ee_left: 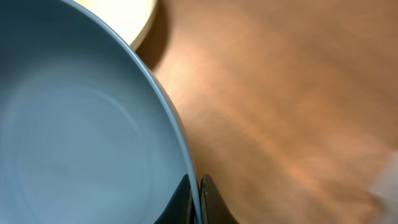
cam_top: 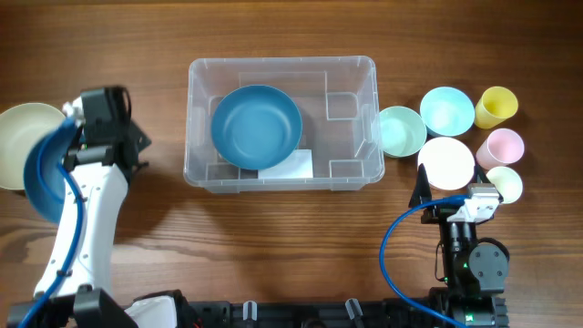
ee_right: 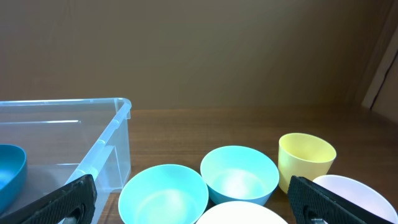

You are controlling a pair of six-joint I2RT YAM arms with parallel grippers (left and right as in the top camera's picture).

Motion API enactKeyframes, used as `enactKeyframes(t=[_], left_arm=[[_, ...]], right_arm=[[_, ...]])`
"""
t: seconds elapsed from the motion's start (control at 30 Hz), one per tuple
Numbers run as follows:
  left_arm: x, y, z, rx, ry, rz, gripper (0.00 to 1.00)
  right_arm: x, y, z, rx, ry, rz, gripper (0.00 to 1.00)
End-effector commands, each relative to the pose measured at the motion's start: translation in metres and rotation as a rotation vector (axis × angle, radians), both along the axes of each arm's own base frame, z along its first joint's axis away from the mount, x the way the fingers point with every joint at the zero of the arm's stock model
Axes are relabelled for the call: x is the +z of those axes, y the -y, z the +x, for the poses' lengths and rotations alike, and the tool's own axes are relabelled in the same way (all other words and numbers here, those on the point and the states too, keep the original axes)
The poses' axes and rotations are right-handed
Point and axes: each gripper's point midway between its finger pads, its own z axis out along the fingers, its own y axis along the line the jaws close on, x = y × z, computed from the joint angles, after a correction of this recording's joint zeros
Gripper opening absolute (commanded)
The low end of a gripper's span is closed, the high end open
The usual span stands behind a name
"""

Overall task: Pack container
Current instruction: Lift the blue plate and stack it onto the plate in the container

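My left gripper carries the held bowl over the other bowl next, lowers and releases it. The empty dark blue bowl point(cam_top: 257, 127) lies to the right of my left gripper in the overhead view.
The clear container point(cam_top: 351, 68) stands mid-table with a dark blue bowl point(cam_top: 256, 126) inside, over a white label point(cam_top: 296, 166). My left gripper point(cam_top: 69, 128) is at the far left, shut on the rim of a second blue bowl point(cam_top: 41, 180); the left wrist view shows its jaws point(ee_left: 196, 200) pinching that rim point(ee_left: 81, 124). My right gripper point(cam_top: 453, 193) is open and empty, just in front of a white bowl point(cam_top: 446, 161). In the right wrist view its fingers point(ee_right: 193, 205) straddle the white bowl point(ee_right: 239, 216), with the container point(ee_right: 106, 134) at left.
A cream bowl point(cam_top: 16, 137) lies beside and partly under the held bowl; it also shows in the left wrist view point(ee_left: 127, 18). Right of the container stand two teal bowls point(cam_top: 401, 130) point(cam_top: 446, 109), a yellow cup point(cam_top: 497, 106), a pink cup point(cam_top: 501, 146) and a pale cup point(cam_top: 506, 183).
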Motion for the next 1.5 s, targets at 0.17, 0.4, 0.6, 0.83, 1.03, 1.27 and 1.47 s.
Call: enactKeyframes(t=[0.17,0.4,0.6,0.83,1.03,1.27,1.47], left_arm=[[0.132,0.11,0.055,-0.442,0.232,0.152,0.04],[0.189,0.219,0.06,-0.751,0.422,0.19,0.04],[0.175,0.283,0.048,-0.911,0.404,0.17,0.04],[0.121,0.33,0.045,-1.1,0.268,0.127,0.04],[0.073,0.34,0.046,-1.161,0.125,0.115,0.04],[0.038,0.35,0.042,-1.205,0.028,0.068,0.04],[0.01,0.354,0.043,-1.215,-0.041,0.058,0.04]], right_arm=[[0.0,-0.001,0.0,0.01,0.005,-0.01,1.0],[0.0,-0.001,0.0,0.01,0.005,-0.01,1.0],[0.0,-0.001,0.0,0.01,0.005,-0.01,1.0],[0.0,-0.001,0.0,0.01,0.005,-0.01,1.0],[0.0,-0.001,0.0,0.01,0.005,-0.01,1.0],[0.0,-0.001,0.0,0.01,0.005,-0.01,1.0],[0.0,-0.001,0.0,0.01,0.005,-0.01,1.0]])
